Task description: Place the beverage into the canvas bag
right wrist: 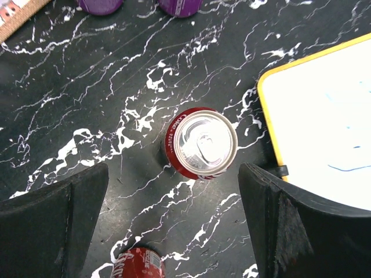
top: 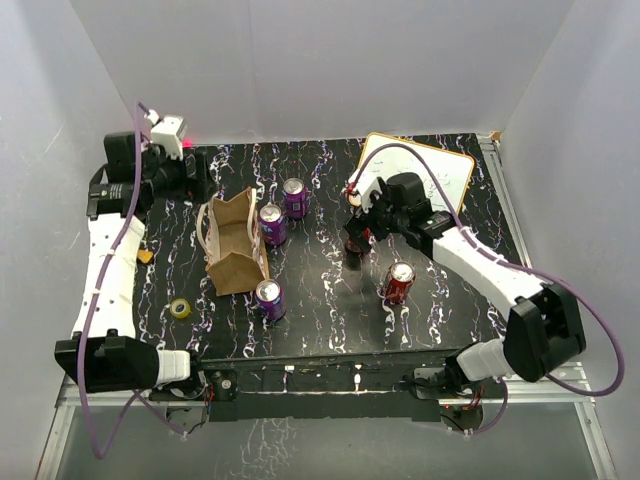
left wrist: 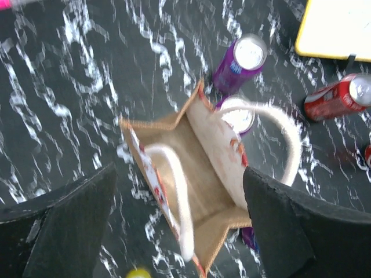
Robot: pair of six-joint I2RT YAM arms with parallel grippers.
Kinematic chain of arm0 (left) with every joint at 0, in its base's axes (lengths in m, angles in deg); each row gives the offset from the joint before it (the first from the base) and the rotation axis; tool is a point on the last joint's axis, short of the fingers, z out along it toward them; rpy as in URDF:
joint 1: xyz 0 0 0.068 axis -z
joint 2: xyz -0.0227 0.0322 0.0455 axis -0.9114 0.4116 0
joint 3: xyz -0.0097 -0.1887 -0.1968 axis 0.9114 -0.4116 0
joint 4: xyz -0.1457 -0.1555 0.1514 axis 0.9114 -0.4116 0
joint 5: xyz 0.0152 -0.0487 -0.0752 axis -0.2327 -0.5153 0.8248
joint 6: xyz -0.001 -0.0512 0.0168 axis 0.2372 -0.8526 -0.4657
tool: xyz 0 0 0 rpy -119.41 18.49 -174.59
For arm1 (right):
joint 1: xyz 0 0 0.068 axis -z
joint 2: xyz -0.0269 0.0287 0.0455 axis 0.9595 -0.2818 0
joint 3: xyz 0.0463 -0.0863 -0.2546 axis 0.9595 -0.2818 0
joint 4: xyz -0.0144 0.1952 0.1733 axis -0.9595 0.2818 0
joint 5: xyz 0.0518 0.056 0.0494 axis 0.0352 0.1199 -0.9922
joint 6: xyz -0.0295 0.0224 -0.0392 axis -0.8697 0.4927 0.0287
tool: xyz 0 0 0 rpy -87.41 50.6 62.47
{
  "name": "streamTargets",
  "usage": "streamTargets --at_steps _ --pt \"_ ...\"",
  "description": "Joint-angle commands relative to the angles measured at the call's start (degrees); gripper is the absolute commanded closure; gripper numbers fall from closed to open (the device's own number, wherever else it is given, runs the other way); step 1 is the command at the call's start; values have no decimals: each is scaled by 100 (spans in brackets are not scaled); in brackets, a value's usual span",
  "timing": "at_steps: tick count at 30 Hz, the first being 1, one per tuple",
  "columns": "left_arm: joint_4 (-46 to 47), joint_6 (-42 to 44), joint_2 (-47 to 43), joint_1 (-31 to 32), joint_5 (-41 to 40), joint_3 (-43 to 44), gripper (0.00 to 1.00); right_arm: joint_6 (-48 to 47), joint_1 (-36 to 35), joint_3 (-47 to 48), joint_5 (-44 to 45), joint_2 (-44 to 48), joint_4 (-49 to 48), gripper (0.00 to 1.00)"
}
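I need to move my left gripper across and down over the middle purple can by the bag. The can is below my gripper and to its right in the top view.
The tan canvas bag (top: 235, 248) stands open at the table's left, with pale loop handles; it also shows in the left wrist view (left wrist: 203, 174). My left gripper (top: 200, 180) is open and empty, hovering above the bag's far end (left wrist: 178, 174). Three purple cans stand near the bag: two to its right (top: 294, 197) (top: 272, 224) and one in front (top: 269, 299). My right gripper (top: 356, 240) is open and empty (right wrist: 174, 171), just above an upright red cola can (right wrist: 201, 144) that lies slightly ahead of its fingers. A second red can (top: 398, 283) stands nearer the front.
A yellow-framed whiteboard (top: 430, 170) lies at the back right, next to the right gripper (right wrist: 324, 121). A yellow tape roll (top: 181, 308) lies left of the bag's front. White walls enclose the black marbled table (top: 330, 320).
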Motion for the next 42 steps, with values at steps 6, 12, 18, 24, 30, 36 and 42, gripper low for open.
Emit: streamTargets --at_steps 6,12,18,24,30,36,42 --pt "-436 932 1116 1996 -1173 1811 9 -135 251 -243 94 855 -229 2" --pt "-1100 1354 2204 2952 -1506 2652 8 163 1094 -542 -525 1405 -399 2" --pt "-1614 1451 3135 3310 -1996 2920 8 191 1437 -627 -577 1622 -371 2" --pt "-1857 1701 3799 3334 -2218 3000 9 284 1534 -665 -770 1587 -418 2" --pt "-1865 1804 4198 3330 -2692 3145 10 308 1563 -696 -823 1622 -429 2" --pt "-1989 1824 4423 3298 -2908 3218 9 343 1570 -752 -881 1612 -427 2" --pt "-2066 1827 4577 3231 -2904 3167 9 367 1571 -763 -932 1574 -453 2"
